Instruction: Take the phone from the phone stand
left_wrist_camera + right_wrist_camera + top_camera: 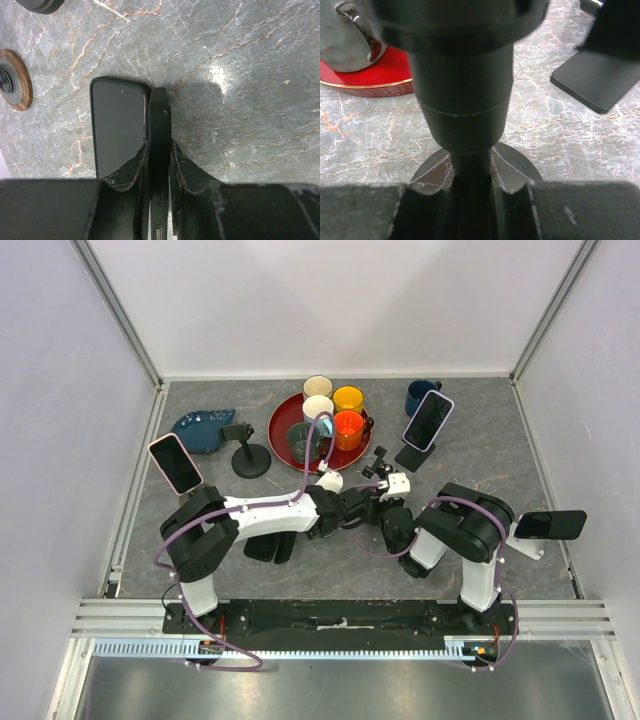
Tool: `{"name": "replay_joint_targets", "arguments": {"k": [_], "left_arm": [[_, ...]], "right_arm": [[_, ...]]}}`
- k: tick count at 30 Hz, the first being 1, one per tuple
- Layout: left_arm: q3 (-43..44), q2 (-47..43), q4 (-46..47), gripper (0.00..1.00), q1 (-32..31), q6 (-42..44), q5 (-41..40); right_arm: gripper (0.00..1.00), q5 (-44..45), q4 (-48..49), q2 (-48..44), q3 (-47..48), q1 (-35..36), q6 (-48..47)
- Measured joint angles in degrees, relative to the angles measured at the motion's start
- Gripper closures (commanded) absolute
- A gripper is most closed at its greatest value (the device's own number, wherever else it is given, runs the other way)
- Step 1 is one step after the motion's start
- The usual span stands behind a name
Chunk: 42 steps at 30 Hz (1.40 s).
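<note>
The tabletop is bare to the right of my right gripper in the top view near the white-edged phone, so my right gripper needs to carry the phone stand there next and release it.
In the left wrist view my left gripper (159, 145) is shut on a black phone (159, 115) held edge-on above the marble table. In the right wrist view my right gripper (472, 165) is shut on the thin post of a black phone stand (462, 100). The stand's round base (520, 167) rests on the table. In the top view the left gripper (358, 505) and the right gripper (380, 485) meet at the table's middle. The arms hide the phone and stand there.
A second dark-screened phone (117, 130) lies flat beside the held one. A red tray (285, 415) of cups stands behind. Other phones on stands are at the left (175, 462), back right (428, 420) and far right (550, 525). An empty black stand (250, 455) is nearby.
</note>
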Motion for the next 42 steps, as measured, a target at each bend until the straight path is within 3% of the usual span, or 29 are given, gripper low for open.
{"name": "replay_joint_targets", "arguments": {"k": [3, 9, 21, 31, 42], "left_arm": [[0.02, 0.0, 0.39, 0.77, -0.04, 0.46, 0.5], [1.05, 0.72, 0.09, 0.49, -0.87, 1.4, 3.08], [1.51, 0.83, 1.51, 0.25, -1.4, 1.55, 8.52], [-2.36, -8.41, 7.3, 0.12, -1.27, 2.29, 16.28], [-7.08, -35.34, 14.6, 0.12, 8.13, 6.54, 24.72]], "right_arm": [[1.0, -0.02, -0.11, -0.09, -0.02, -0.07, 0.07], [1.0, 0.0, -0.09, -0.42, -0.17, -0.39, 1.16], [1.0, 0.48, -0.11, -0.83, -0.59, -0.7, 1.86], [1.0, 0.57, -0.09, -1.27, -1.18, -0.85, 2.12], [1.0, -3.89, -0.07, -1.36, -1.4, -1.33, -0.74]]}}
